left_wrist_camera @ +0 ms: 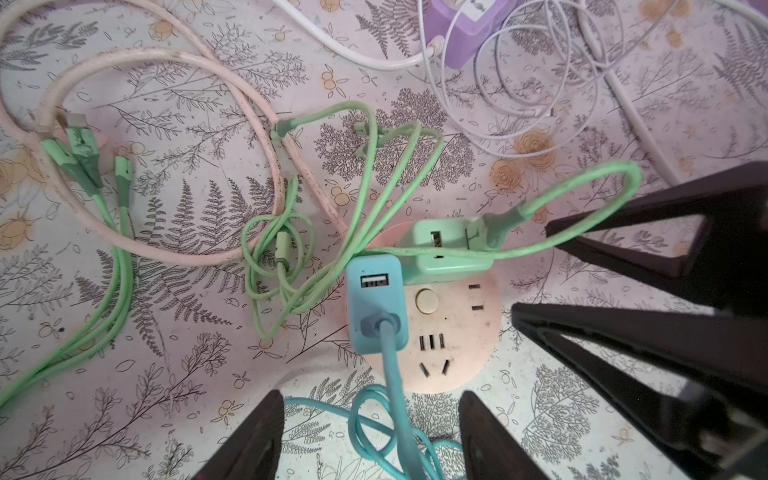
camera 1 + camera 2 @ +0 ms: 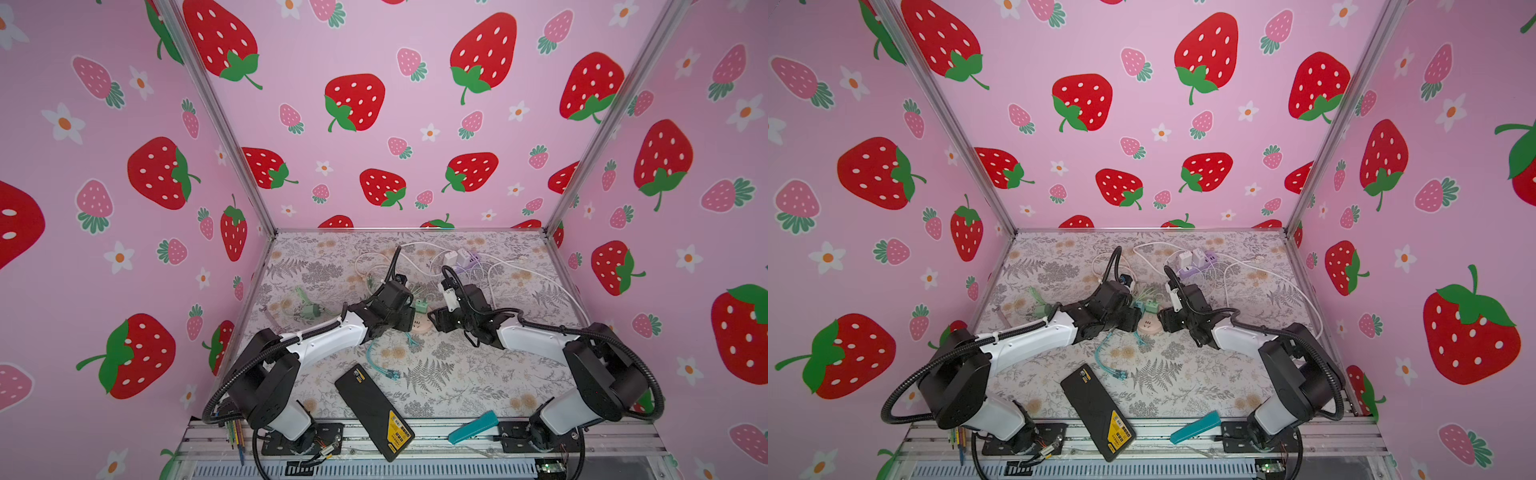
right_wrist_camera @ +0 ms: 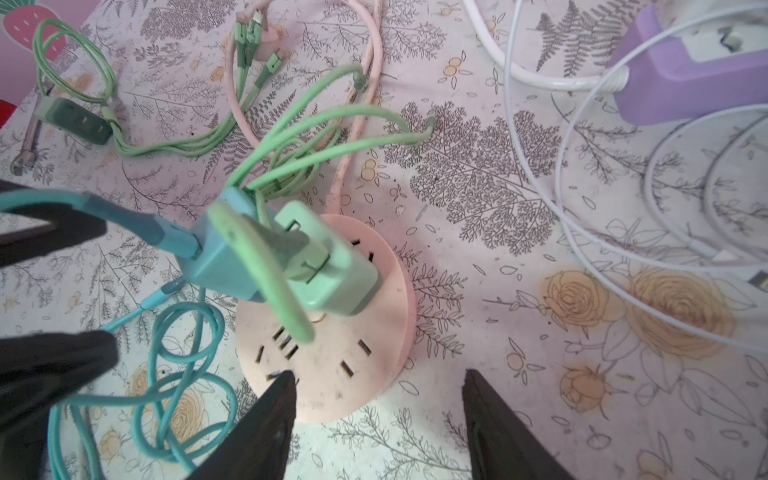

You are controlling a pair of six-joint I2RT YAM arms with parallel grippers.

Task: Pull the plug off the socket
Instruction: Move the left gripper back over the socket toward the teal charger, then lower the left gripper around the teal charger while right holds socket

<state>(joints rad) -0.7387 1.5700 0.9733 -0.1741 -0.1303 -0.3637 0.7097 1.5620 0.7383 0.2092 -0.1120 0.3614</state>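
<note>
The plug still stands in the socket (image 1: 457,332) beyond my fingers, so my left gripper needs to go down and outward, its open fingers around the blue plug's body (image 1: 377,304).
A round pink socket (image 1: 457,332) (image 3: 332,374) lies mid-table, seen between both grippers in both top views (image 2: 422,327). Two plugs stand in it side by side: a blue plug (image 1: 376,307) (image 3: 224,266) with a teal cable, and a green plug (image 1: 444,253) (image 3: 332,266) (image 2: 420,306) with a green cable. My left gripper (image 1: 372,397) (image 2: 409,320) is open just beside the socket, the teal cable running between its fingers untouched. Opposite it, my right gripper (image 3: 378,374) (image 2: 434,320) is open, one fingertip (image 3: 282,386) over the socket's rim. Neither holds anything.
A purple power strip (image 2: 463,259) with white chargers and white cables lies at the back. Green cables and a dark green plug (image 2: 309,309) sit left. A teal cable coil (image 2: 382,365), a black device (image 2: 374,411) and a teal tool (image 2: 473,427) lie near the front.
</note>
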